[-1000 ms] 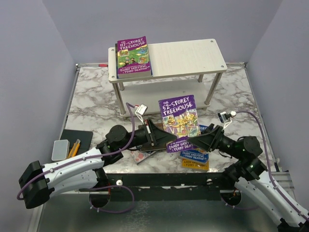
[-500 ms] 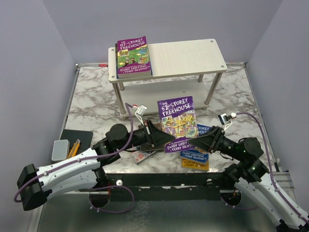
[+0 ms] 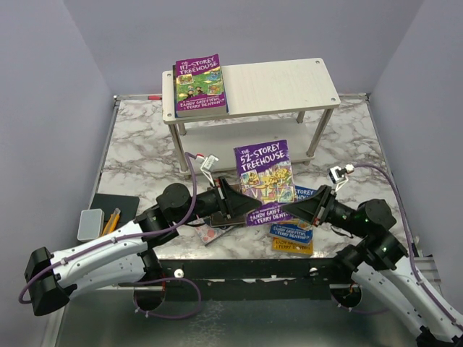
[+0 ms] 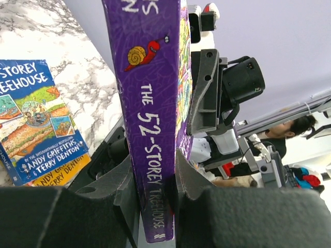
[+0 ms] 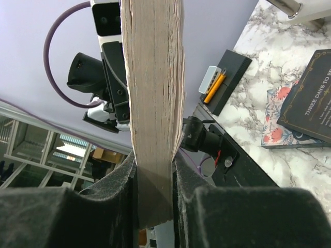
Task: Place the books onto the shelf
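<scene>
The spot beside the other purple book is empty, so my right gripper should next move up and outward, then lower the book there onto the shelf's top level (image 3: 248, 88).
A purple "52-Storey Treehouse" book (image 3: 265, 181) is held up above the table in front of the shelf (image 3: 282, 83). My left gripper (image 3: 233, 205) is shut on its spine (image 4: 152, 129), and my right gripper (image 3: 307, 208) is shut on its page edge (image 5: 154, 93). Both fingers of each gripper press the covers. Another purple book (image 3: 199, 85) lies on the left of the shelf's top tier. A blue book (image 4: 36, 116) over an orange one (image 3: 293, 246) lies below the right gripper. A dark brown book (image 5: 310, 98) and a pink floral one (image 5: 274, 124) lie under the left arm.
A small grey case (image 3: 90, 224) with a yellow-orange utility knife (image 3: 110, 221) beside it sits on a dark mat (image 3: 119, 204) at the table's left front. Purple walls close in the marble table (image 3: 145, 152) on three sides. The shelf's lower tier (image 3: 246, 130) holds nothing visible.
My right gripper has closed onto the page edge of the held purple book. The book has shifted slightly left and up, and the left gripper's grip is unchanged.
</scene>
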You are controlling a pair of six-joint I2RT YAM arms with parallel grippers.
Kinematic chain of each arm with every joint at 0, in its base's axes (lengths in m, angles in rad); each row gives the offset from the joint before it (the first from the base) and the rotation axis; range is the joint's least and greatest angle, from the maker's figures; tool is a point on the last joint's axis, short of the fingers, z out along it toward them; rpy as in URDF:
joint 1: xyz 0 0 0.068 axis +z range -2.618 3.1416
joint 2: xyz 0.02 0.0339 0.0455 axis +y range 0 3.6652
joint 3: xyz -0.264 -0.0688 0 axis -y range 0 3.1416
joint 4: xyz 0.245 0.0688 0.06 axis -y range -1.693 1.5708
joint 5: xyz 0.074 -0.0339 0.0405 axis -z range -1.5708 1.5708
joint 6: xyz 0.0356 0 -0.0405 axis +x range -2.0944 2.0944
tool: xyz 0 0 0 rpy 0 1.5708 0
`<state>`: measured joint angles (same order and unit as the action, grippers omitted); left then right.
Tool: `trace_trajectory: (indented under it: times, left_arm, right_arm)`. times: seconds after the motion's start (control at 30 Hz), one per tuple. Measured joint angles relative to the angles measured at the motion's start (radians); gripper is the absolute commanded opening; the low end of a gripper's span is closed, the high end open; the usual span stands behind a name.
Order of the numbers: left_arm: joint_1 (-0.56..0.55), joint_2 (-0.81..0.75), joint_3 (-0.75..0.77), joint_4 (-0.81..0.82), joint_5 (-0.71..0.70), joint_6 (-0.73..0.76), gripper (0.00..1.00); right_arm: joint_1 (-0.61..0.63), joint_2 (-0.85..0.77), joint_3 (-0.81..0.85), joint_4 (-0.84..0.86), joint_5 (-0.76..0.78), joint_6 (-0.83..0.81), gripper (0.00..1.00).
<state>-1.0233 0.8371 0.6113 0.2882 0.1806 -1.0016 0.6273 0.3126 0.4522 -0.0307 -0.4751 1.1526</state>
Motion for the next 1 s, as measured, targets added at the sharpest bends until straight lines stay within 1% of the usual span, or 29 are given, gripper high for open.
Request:
trace_trajectory:
  times: [0.03,0.1,0.23,0.3,0.43,0.5,0.63,0.67,0.7,0.87,1.0]
  left_arm:
    - [0.000,0.000,0.001,0.000,-0.002,0.000,0.17]
    - [0.000,0.000,0.004,-0.001,-0.005,0.000,0.36]
    - [-0.006,-0.010,0.024,-0.039,-0.041,0.031,0.61]
    - [-0.002,-0.028,0.029,-0.070,-0.081,0.048,0.68]
    - [0.003,-0.075,0.039,-0.158,-0.167,0.092,0.76]
    - [0.003,-0.097,0.048,-0.215,-0.208,0.117,0.82]
    - [0.003,-0.140,0.079,-0.338,-0.282,0.167,0.88]
    - [0.003,-0.150,0.087,-0.367,-0.303,0.180,0.91]
    - [0.003,-0.160,0.096,-0.390,-0.320,0.192,0.98]
    - [0.003,-0.216,0.136,-0.527,-0.412,0.266,0.99]
    - [0.003,-0.231,0.156,-0.610,-0.458,0.319,0.99]
  right_arm:
    - [0.000,0.005,0.011,-0.012,0.002,-0.003,0.01]
    - [0.000,0.013,0.032,-0.034,0.010,-0.015,0.01]
    - [0.002,0.039,0.097,-0.108,0.037,-0.053,0.01]
    - [0.002,0.052,0.132,-0.148,0.052,-0.072,0.01]
    - [0.002,0.087,0.202,-0.219,0.098,-0.114,0.01]
    - [0.002,0.108,0.236,-0.239,0.113,-0.134,0.01]
    - [0.002,0.159,0.308,-0.271,0.134,-0.173,0.01]
    - [0.002,0.174,0.330,-0.280,0.141,-0.185,0.01]
    - [0.002,0.189,0.352,-0.289,0.149,-0.196,0.01]
    - [0.002,0.274,0.491,-0.339,0.206,-0.260,0.01]
    - [0.002,0.374,0.622,-0.381,0.264,-0.313,0.01]
